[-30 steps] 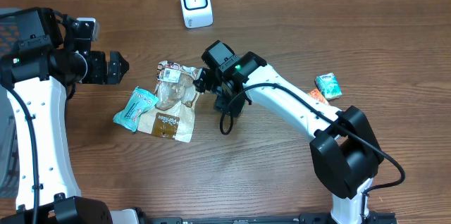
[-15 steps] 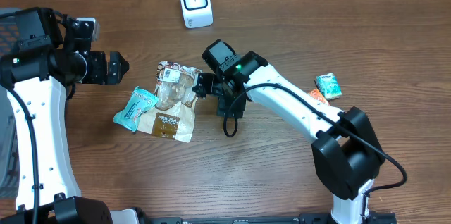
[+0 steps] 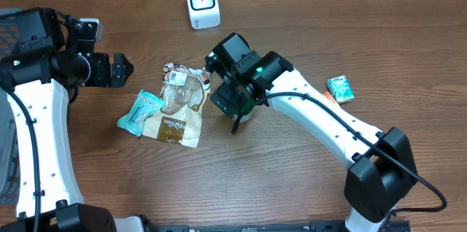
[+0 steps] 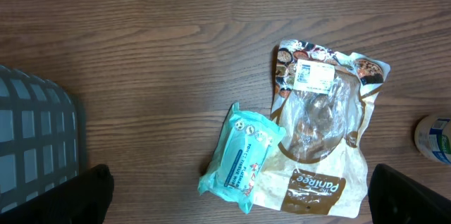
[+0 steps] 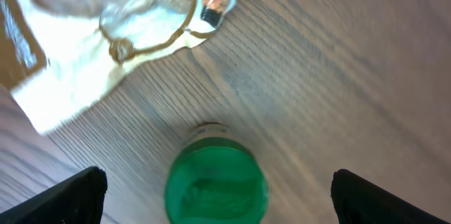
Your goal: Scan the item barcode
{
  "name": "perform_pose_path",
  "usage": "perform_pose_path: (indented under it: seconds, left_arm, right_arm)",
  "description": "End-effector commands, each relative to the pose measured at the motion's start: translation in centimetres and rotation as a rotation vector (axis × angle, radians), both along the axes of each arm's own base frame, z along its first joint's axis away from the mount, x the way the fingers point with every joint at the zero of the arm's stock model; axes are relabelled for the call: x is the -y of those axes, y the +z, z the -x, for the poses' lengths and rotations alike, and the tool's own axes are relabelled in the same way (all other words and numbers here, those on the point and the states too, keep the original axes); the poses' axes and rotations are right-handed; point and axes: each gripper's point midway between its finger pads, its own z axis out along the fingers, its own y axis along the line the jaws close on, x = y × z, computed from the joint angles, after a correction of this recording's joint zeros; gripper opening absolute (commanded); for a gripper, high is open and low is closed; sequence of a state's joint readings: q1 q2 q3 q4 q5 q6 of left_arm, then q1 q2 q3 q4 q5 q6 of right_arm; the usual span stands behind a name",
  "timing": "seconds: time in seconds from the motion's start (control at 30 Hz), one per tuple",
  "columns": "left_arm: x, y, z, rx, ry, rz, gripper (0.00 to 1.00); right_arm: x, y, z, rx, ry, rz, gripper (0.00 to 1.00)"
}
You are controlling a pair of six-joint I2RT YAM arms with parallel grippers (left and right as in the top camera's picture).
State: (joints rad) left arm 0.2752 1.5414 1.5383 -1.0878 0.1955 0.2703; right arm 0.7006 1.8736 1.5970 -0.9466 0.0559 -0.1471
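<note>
Next, my right gripper moves down around the bottle's green cap (image 5: 216, 184) and closes on its sides, as the cap stands below and between the open fingers.
A white barcode scanner (image 3: 202, 2) stands at the far edge of the table. A bottle with a green cap (image 5: 216, 185) stands upright just right of a clear-and-brown bread bag (image 3: 179, 108). My right gripper (image 5: 218, 199) hangs above that cap, open, with its fingers wide on either side and apart from it. In the overhead view the right gripper (image 3: 232, 101) covers most of the bottle (image 3: 246, 114). A teal tissue pack (image 4: 242, 153) lies against the bag's left side. My left gripper (image 4: 243, 196) is open and empty, hovering left of these items (image 3: 117, 69).
A small teal box (image 3: 340, 87) and an orange packet (image 3: 327, 99) lie at the right of the table. A grey mesh basket (image 4: 35, 136) sits at the left edge. The bottle's label side also shows at the right edge of the left wrist view (image 4: 433, 138).
My right gripper has opened wide and risen a little, staying above the green-capped bottle. The left arm has not moved.
</note>
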Motion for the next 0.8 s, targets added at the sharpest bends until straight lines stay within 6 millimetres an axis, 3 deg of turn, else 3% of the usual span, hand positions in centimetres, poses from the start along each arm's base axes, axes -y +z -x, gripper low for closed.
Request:
perform_pose_path:
  seconds: [0.0,0.17,0.4,0.63,0.77]
  left_arm:
    - [0.1,1.1,-0.3,0.032,-0.018,-0.005,1.00]
    - [0.1,1.1,-0.3,0.032,-0.018,-0.005,0.99]
    - [0.1,1.1,-0.3,0.032,-0.018,-0.005,1.00]
    - [0.1,1.1,-0.3,0.032,-0.018,-0.005,1.00]
    - [0.1,1.1,-0.3,0.032,-0.018,-0.005,1.00]
  right_arm:
    - [-0.2,0.8,-0.2,-0.032,-0.206,-0.103,1.00]
    - [-0.2,0.1,-0.6,-0.056,-0.340,-0.154,1.00]
    - [2.0,-1.9,-0.7,-0.134,-0.798,-0.237,1.00]
    - [2.7,-4.4,0.4,-0.170,-0.835,-0.216,1.00]
    - [2.8,-4.7,0.6,-0.175,-0.832,-0.204,0.98]
